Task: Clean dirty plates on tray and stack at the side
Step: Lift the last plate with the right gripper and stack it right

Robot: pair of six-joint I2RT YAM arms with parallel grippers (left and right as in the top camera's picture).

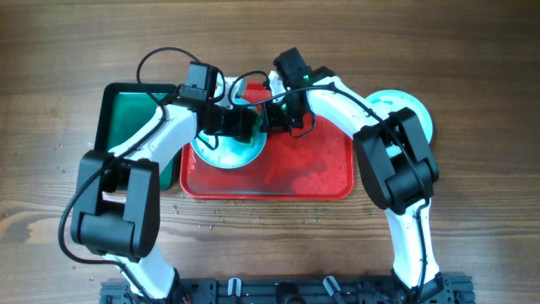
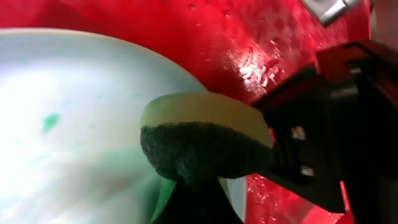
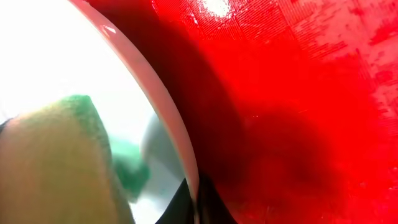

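I will lift the held rim next, carry it above the pale aqua plate, lower it and let go, since that plate is to the right of my right gripper in the overhead view.
One pale plate with faint teal-green smears lies on the left part of the red tray. My left gripper is shut on a sponge, yellow on top and dark green below, and presses it on the plate. My right gripper is shut on the plate's right rim. The right wrist view also shows the sponge and the wet tray. In the left wrist view my left gripper is at the bottom edge, over the plate. My right gripper straddles the rim.
A pale aqua plate lies on the wooden table right of the tray, partly hidden by my right arm. A dark green tray stands left of the red tray. Small specks lie on the table in front of the red tray.
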